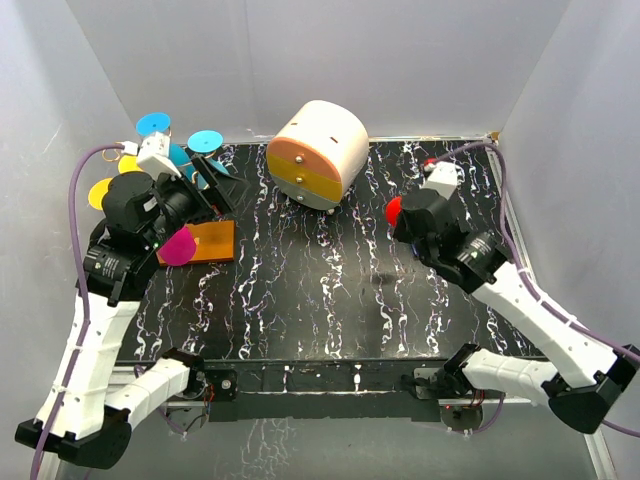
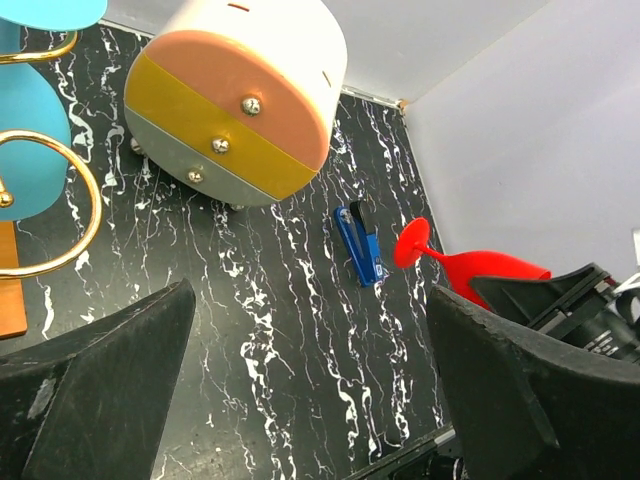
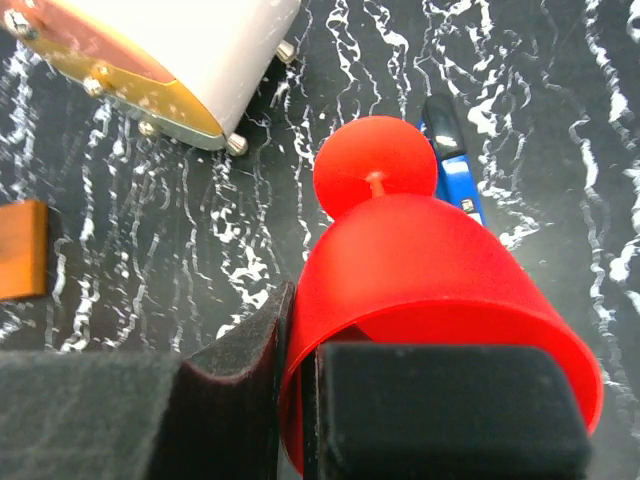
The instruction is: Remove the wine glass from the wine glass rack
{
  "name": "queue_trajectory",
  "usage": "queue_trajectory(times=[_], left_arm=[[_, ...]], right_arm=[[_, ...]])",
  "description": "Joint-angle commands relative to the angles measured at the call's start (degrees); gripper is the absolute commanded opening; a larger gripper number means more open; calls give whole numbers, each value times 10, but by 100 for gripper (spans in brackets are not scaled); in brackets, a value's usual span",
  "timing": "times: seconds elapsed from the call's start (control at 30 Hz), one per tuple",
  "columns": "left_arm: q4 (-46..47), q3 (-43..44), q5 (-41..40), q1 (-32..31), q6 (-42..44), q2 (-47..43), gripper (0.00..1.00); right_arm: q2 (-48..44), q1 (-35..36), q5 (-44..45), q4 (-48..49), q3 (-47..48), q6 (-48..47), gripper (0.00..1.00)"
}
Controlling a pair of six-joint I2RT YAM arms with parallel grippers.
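Observation:
My right gripper will bring the glass down to the left in the top view and let go of it, because bare tabletop between drawer box and stapler (image 1: 376,229) is below there.
The red wine glass (image 3: 420,260) is pinched at its rim by my right gripper (image 3: 300,390), one finger outside the bowl and one inside. It hangs over the right half of the table, away from the rack, as a red spot (image 1: 393,210) at the right gripper (image 1: 408,216); the left wrist view also catches the glass (image 2: 480,270). The wine glass rack (image 1: 205,243), gold wire (image 2: 95,200) on an orange base, stands at the far left with blue (image 1: 154,124), yellow (image 1: 99,192) and magenta (image 1: 178,246) glasses. My left gripper (image 2: 310,330) is open and empty beside the rack (image 1: 215,185).
A white-and-orange rounded drawer box (image 1: 320,150) sits at the back centre. A blue stapler (image 2: 360,245) lies on the black marbled table below the red glass, also seen in the right wrist view (image 3: 455,170). White walls enclose the table.

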Motion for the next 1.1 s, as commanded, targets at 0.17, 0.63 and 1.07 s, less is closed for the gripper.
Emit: queue_trajectory(times=[0.17, 0.63, 1.07], left_arm=[[-17, 26, -16, -2, 18, -19, 99], [-37, 27, -28, -2, 33, -45, 99], [-84, 51, -51, -2, 63, -79, 99]], right_arm=[[82, 0, 7, -79, 195, -172, 0], [256, -34, -103, -186, 327, -200, 0], [459, -117, -234, -206, 448, -219, 0]])
